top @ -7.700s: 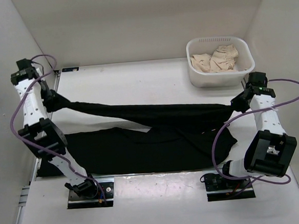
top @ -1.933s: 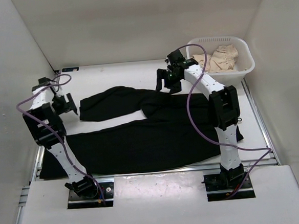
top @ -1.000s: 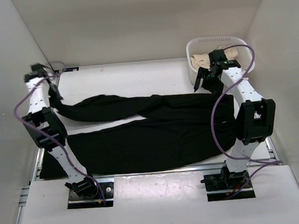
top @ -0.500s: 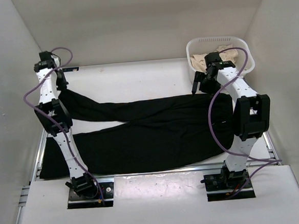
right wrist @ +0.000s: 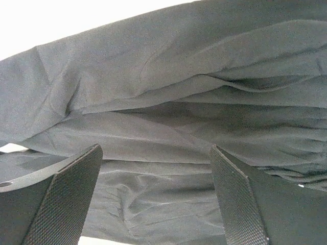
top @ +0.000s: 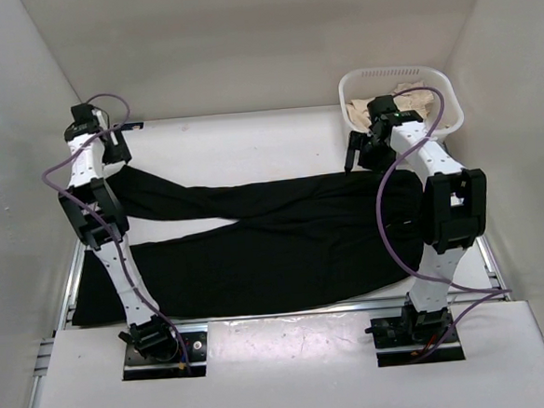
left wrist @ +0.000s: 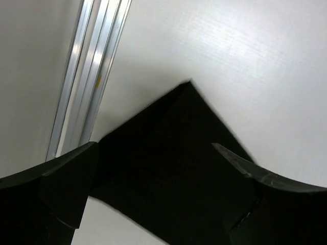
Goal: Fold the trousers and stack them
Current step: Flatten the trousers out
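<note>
My open right gripper will move down and right in the top view, to the waistband's far corner.
Black trousers (top: 283,231) lie spread flat across the white table, waist to the right and both legs running left. The upper leg ends at the far left (top: 130,181), just below my left gripper (top: 116,151). In the left wrist view that gripper (left wrist: 153,150) is open, and the leg's corner (left wrist: 176,120) lies flat on the table under it, free of both fingers. My right gripper (top: 357,153) hovers over the far right part of the trousers, near the waist. Seen from the right wrist, it (right wrist: 156,153) is open above wrinkled cloth (right wrist: 179,76), holding nothing.
A white basket (top: 443,117) with beige clothes (top: 400,102) stands at the back right, close behind the right arm. An aluminium rail (left wrist: 87,76) runs along the table's left edge beside the left gripper. White walls enclose the table on three sides.
The left gripper drew the upper leg out toward the far left corner, then opened and let its end drop flat. The right gripper opened and shifted slightly left.
</note>
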You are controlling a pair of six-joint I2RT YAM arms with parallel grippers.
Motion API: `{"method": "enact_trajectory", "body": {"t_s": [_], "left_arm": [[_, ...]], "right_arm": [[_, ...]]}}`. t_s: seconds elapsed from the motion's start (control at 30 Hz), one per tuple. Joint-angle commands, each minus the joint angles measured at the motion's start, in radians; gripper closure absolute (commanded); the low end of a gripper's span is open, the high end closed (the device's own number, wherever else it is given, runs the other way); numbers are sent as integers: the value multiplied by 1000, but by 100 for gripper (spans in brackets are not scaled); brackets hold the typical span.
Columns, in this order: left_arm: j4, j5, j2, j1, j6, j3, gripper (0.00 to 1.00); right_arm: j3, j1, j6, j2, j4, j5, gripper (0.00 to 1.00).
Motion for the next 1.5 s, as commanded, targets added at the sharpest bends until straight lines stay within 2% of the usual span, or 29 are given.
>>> {"method": "enact_trajectory", "body": {"t_s": [0.0, 0.03, 0.13, 0.27, 0.47, 0.53, 0.57, 0.63, 0.67, 0.7, 0.8, 0.9, 0.97, 1.03, 1.07, 1.1, 1.17, 1.23, 1.27, 1.3, 1.33, 1.37, 1.4, 1.47], "left_arm": [[16, 34, -198, 77, 0, -135, 0], [16, 43, -221, 89, 0, -228, 0], [16, 53, -252, 132, 0, -371, 0], [16, 62, -212, 167, 0, -428, 0], [16, 95, -123, 146, 0, -447, 0], [16, 95, -100, 137, 0, -447, 12], [16, 95, -100, 137, 0, -458, 29], [16, 95, -91, 137, 0, -458, 49], [16, 71, -91, 137, 0, -467, 74], [16, 57, -91, 147, 0, -481, 86], [27, 4, -132, 160, 0, -551, 86], [38, -18, -202, 181, 0, -622, 86], [38, -18, -248, 181, 0, -622, 57], [38, -29, -275, 181, 0, -613, 39], [38, -29, -296, 181, 0, -602, 23], [38, -44, -307, 171, 0, -588, 16], [27, -61, -327, 158, 0, -545, 14], [27, -61, -359, 146, 0, -509, 4], [27, -40, -368, 146, 0, -493, 4], [16, -18, -368, 125, 0, -479, 4], [16, 23, -368, 114, 0, -455, 0], [16, 40, -368, 103, 0, -442, 0], [7, 54, -356, 91, 0, -430, 0], [-2, 92, -322, 72, 0, -374, 0]], "right_arm": [[5, 5, -3, -81, -29, 31, 10], [5, -4, -3, -102, -52, 43, 10], [5, -44, 46, -128, -84, 68, 10], [-26, -156, 106, -150, -74, 68, 10], [-89, -302, 192, -107, 26, -7, 9], [-89, -314, 204, -64, 40, -18, 9], [-78, -314, 204, -47, 52, -18, 9], [-58, -314, 204, -3, 63, 2, 9], [-58, -314, 215, 21, 63, 19, 9], [-58, -314, 215, 32, 73, 37, 9], [-49, -340, 285, 52, 110, 103, 9], [-84, -363, 379, 63, 174, 129, 9], [-97, -363, 437, 72, 207, 139, 9], [-109, -363, 475, 83, 244, 149, 9], [-109, -363, 527, 83, 254, 166, 9], [-124, -363, 554, 83, 264, 178, 9], [-144, -363, 612, 95, 273, 204, 9], [-167, -363, 667, 129, 273, 215, 14], [-167, -363, 677, 140, 287, 215, 17], [-179, -363, 677, 149, 287, 215, 29], [-180, -363, 677, 169, 287, 205, 35], [-180, -363, 677, 178, 287, 204, 39], [-180, -363, 677, 178, 287, 204, 51], [-180, -363, 664, 192, 261, 204, 62]]}}
